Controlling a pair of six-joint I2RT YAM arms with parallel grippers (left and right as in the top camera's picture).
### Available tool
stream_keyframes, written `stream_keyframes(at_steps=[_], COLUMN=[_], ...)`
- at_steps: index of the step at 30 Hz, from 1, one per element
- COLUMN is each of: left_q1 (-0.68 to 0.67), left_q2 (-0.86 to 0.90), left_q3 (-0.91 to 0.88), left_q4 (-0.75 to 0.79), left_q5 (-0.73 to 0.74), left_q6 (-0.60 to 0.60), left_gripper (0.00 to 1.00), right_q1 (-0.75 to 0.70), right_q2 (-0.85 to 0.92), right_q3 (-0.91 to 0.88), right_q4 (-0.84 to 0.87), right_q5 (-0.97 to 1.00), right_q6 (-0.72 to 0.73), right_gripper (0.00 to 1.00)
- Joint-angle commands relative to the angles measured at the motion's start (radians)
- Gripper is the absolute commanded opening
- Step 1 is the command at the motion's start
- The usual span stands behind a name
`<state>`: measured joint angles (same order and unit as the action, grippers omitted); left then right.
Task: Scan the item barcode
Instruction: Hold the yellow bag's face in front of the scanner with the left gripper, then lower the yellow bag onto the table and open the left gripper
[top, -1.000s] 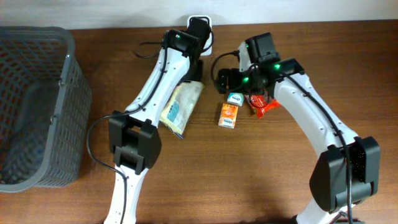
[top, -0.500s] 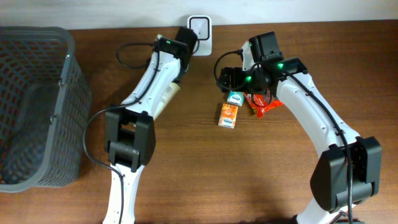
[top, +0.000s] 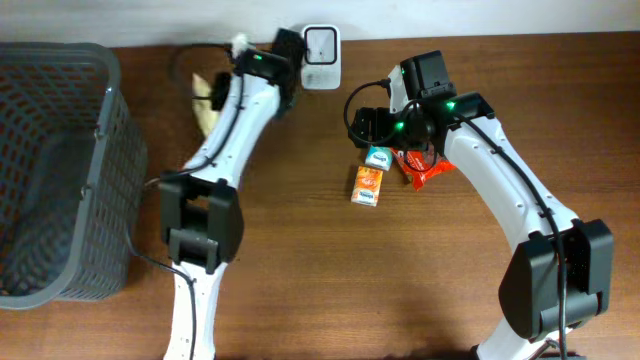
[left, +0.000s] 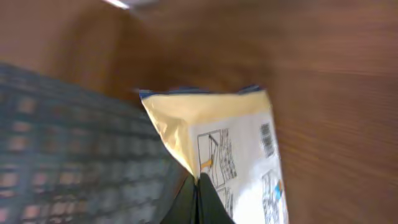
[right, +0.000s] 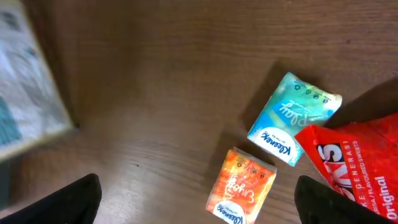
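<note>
Next, my left gripper draws the packet away from the basket, lowers and releases it. Bare tabletop by the orange pack leaves room below and back from the gripper.
My left gripper (left: 199, 190) is shut on the edge of a pale yellow and white packet (left: 230, 149), held off the table; a small barcode (left: 266, 138) shows on its printed face. From overhead the left gripper (top: 228, 72) sits at the far edge of the table. The packet (top: 205, 98) pokes out to its left, between the basket and the white scanner (top: 320, 45). My right gripper (right: 205, 205) hangs open above an orange tissue pack (right: 241, 190), holding nothing. Overhead, the right gripper (top: 365, 125) is right of the scanner.
A grey mesh basket (top: 60, 170) fills the left side of the table. Under the right arm lie a teal Kleenex pack (top: 378, 157), the orange pack (top: 368, 186) and a red snack bag (top: 425, 168). A blurred pale printed surface (right: 25, 93) shows at the left of the right wrist view.
The left arm lifted the packet from the table's middle and swung it back and left, toward the basket. The right arm has barely moved.
</note>
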<state>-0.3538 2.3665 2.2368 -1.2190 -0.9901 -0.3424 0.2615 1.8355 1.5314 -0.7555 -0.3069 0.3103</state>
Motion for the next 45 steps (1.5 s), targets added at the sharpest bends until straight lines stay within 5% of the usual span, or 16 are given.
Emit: stream_keyframes(at_steps=[1, 9, 15, 22, 26, 29, 30, 31, 33, 34, 35, 42, 45], left_q1=[0.070, 0.124, 0.021, -0.101, -0.143, -0.193, -0.209, -0.214, -0.210, -0.199, -0.174, 0.117, 0.183], left_q2=[-0.008, 0.107, 0.126, 0.142, 0.141, 0.140, 0.139, 0.139, 0.139, 0.139, 0.139, 0.140, 0.140], left_q3=[0.019, 0.017, 0.017, 0.017, 0.023, 0.060, 0.097, 0.137, 0.270, 0.347, 0.429, 0.507, 0.507], left_q4=[0.060, 0.090, 0.146, 0.148, 0.127, 0.099, 0.066, 0.037, -0.046, -0.086, -0.122, -0.253, -0.261], left_q5=[-0.174, -0.226, -0.043, 0.442, 0.835, 0.987, 0.974, 0.952, 0.875, 0.835, 0.778, 0.795, 0.817], left_q6=[0.069, 0.135, 0.135, 0.130, 0.127, 0.127, 0.128, 0.128, 0.128, 0.128, 0.128, -0.006, -0.005], left_gripper=[0.00, 0.00, 0.00, 0.00, 0.00, 0.00, 0.02, 0.31, 0.66, 0.91, 1.00, 0.99, 0.99], right_q1=[-0.001, -0.001, -0.001, -0.012, -0.131, -0.186, -0.184, -0.183, -0.183, -0.183, -0.183, -0.073, 0.053], right_q2=[0.025, 0.048, 0.048, 0.047, 0.018, 0.018, 0.018, 0.018, 0.018, 0.018, 0.018, 0.024, 0.064], right_q3=[0.011, 0.011, 0.011, 0.012, 0.012, 0.012, 0.012, 0.012, 0.012, 0.012, 0.012, 0.011, 0.011], right_q4=[0.003, 0.007, 0.011, -0.018, -0.139, -0.177, -0.176, -0.175, -0.173, -0.172, -0.172, -0.011, 0.082], right_q5=[0.006, 0.005, 0.005, 0.005, -0.040, -0.089, -0.089, -0.090, -0.090, -0.090, -0.090, -0.147, 0.072], right_q6=[-0.005, -0.004, -0.004, -0.004, -0.004, -0.008, -0.008, -0.008, -0.007, -0.007, -0.007, 0.010, 0.159], right_gripper=[0.99, 0.99, 0.99, 0.99, 0.99, 0.99, 0.99, 0.99, 0.99, 0.99, 0.99, 0.99, 0.99])
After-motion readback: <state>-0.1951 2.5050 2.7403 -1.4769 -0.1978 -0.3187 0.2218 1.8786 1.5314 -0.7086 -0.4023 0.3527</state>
